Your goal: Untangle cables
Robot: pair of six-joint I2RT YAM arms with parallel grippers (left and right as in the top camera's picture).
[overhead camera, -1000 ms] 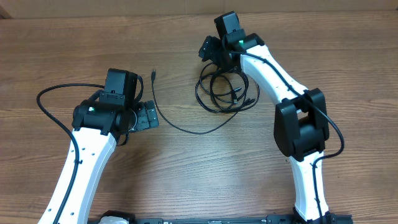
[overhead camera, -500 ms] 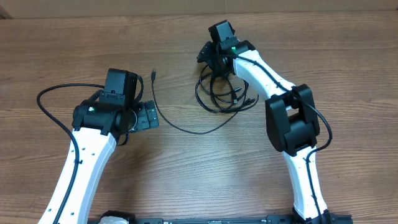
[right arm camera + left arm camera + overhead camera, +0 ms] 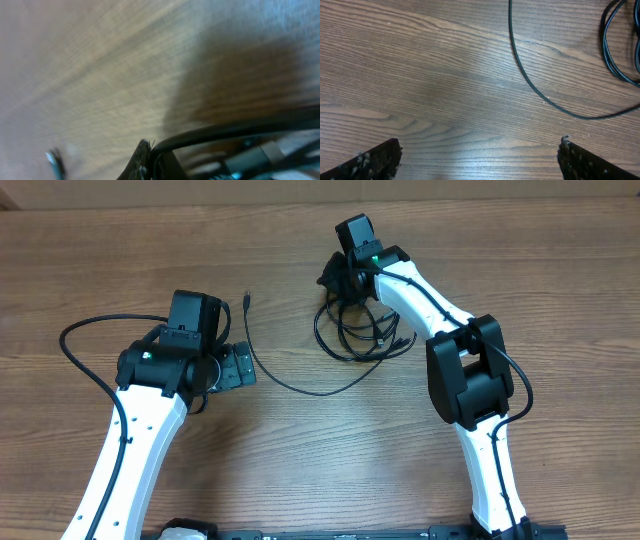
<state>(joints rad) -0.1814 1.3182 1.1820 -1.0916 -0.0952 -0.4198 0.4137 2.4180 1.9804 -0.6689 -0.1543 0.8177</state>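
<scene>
Bare wood lies to the right in the overhead view. I need to pull the black cable in my right gripper off the tangle (image 3: pixel 610 55) to that side next and let go of it there.
The cables (image 3: pixel 362 332) lie as a tangle of thin black loops at the table's back right. One long strand (image 3: pixel 290 385) curves away to the left and ends in a small plug (image 3: pixel 247 298). My right gripper (image 3: pixel 336 280) sits at the tangle's top left edge, shut on a black cable (image 3: pixel 225 131) that runs out beside its dark fingertip (image 3: pixel 141 161). My left gripper (image 3: pixel 238 366) stands open over bare wood left of the long strand (image 3: pixel 530 82). Its fingers (image 3: pixel 375 161) are wide apart with nothing between them, and the edge of the tangle (image 3: pixel 610 55) shows at the upper right.
A thicker black cable (image 3: pixel 75 345) of the left arm loops out over the table at the far left. The right arm's dark elbow block (image 3: pixel 470 380) stands just right of the tangle. The wooden tabletop (image 3: pixel 300 470) stretches between the two arms.
My right gripper has swung a little to the left onto the tangle's top edge and has shut on a cable there. The left arm has not moved.
</scene>
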